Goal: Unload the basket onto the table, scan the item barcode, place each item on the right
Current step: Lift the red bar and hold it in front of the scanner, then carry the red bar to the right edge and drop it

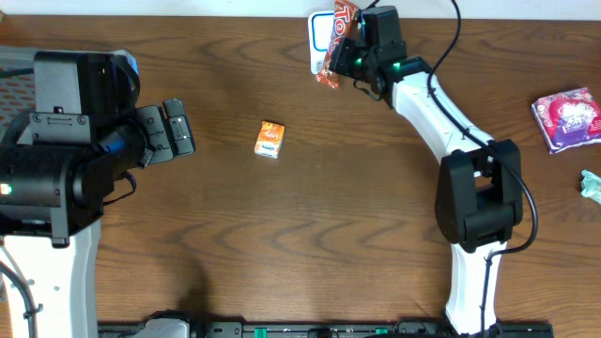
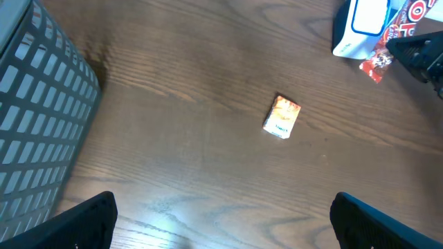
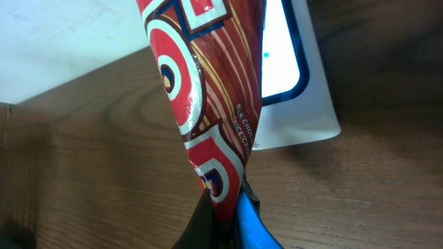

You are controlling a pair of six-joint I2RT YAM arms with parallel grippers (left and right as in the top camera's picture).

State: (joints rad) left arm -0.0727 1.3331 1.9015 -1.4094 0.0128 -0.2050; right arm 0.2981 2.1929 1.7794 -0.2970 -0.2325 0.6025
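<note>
The red candy wrapper in my right gripper stands at the scanner's window. It goes back and down between the pink packet and teal item next.
My right gripper is shut on the lower end of a red candy wrapper, holding it upright at the far edge of the table. The wrapper is held in the air above the face of a white scanner with a blue-edged window. In the left wrist view the scanner and the wrapper's crimped end appear at the top right. My left gripper hovers open over the left of the table, nothing between its fingers.
A small orange box lies flat mid-table. A grey mesh basket stands at the left. A pink packet and a teal item lie at the right edge.
</note>
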